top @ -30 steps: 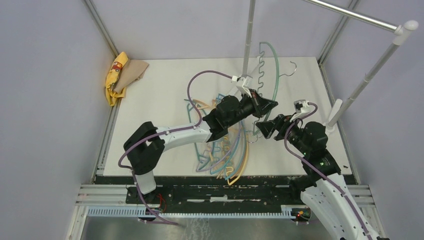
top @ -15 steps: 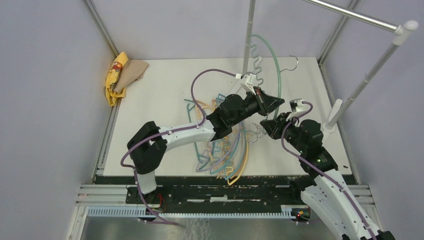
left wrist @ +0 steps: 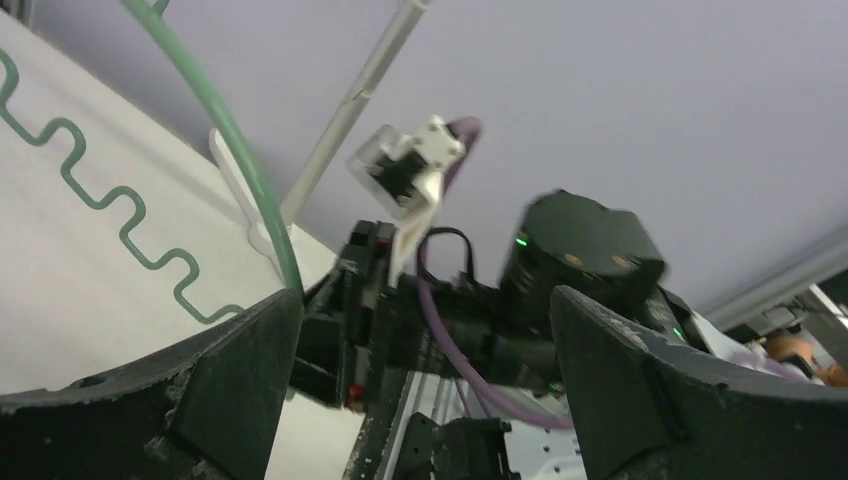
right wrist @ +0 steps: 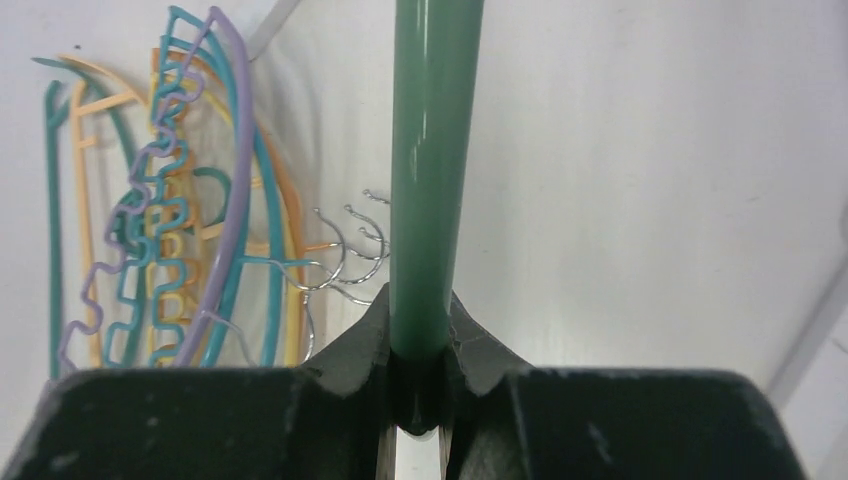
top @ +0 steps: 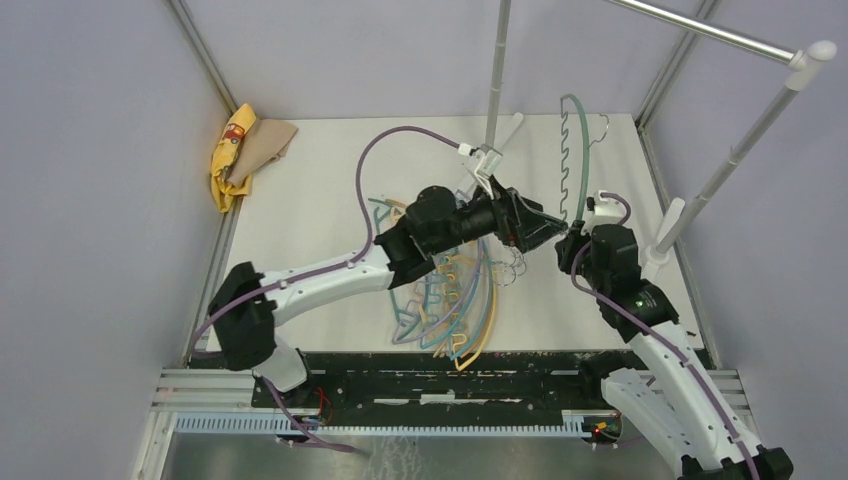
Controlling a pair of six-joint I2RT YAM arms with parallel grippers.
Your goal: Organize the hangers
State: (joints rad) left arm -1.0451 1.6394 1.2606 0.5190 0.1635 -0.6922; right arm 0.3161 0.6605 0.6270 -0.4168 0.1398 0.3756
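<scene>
My right gripper rises toward the slanted pole next, hooks the green hanger [top: 572,150] over the bare top bar [top: 765,46], above and outward of the gripper, and releases it.
A green hanger [top: 572,150] stands up off the table, its metal hook [top: 600,124] at the top. My right gripper [top: 570,246] is shut on its lower end. In the right wrist view the green bar [right wrist: 432,180] runs straight up out of the closed right gripper [right wrist: 420,322]. My left gripper [top: 545,226] sits just left of it, open and empty. The left wrist view shows the left gripper [left wrist: 425,310] spread wide, with the green hanger [left wrist: 225,130] past its left finger. Several teal, orange and lilac hangers [top: 450,290] lie piled on the table; this pile of hangers [right wrist: 170,220] is also in the right wrist view.
A yellow-and-tan cloth [top: 245,148] lies at the table's far left corner. A metal rack upright [top: 497,70] rises at the back centre. A slanted pole [top: 740,150] and a top rail [top: 715,32] stand on the right. Purple cables loop over both arms.
My left gripper opened and let go of the green hanger. My right gripper closed on its lower end, and the hanger swung to the right.
</scene>
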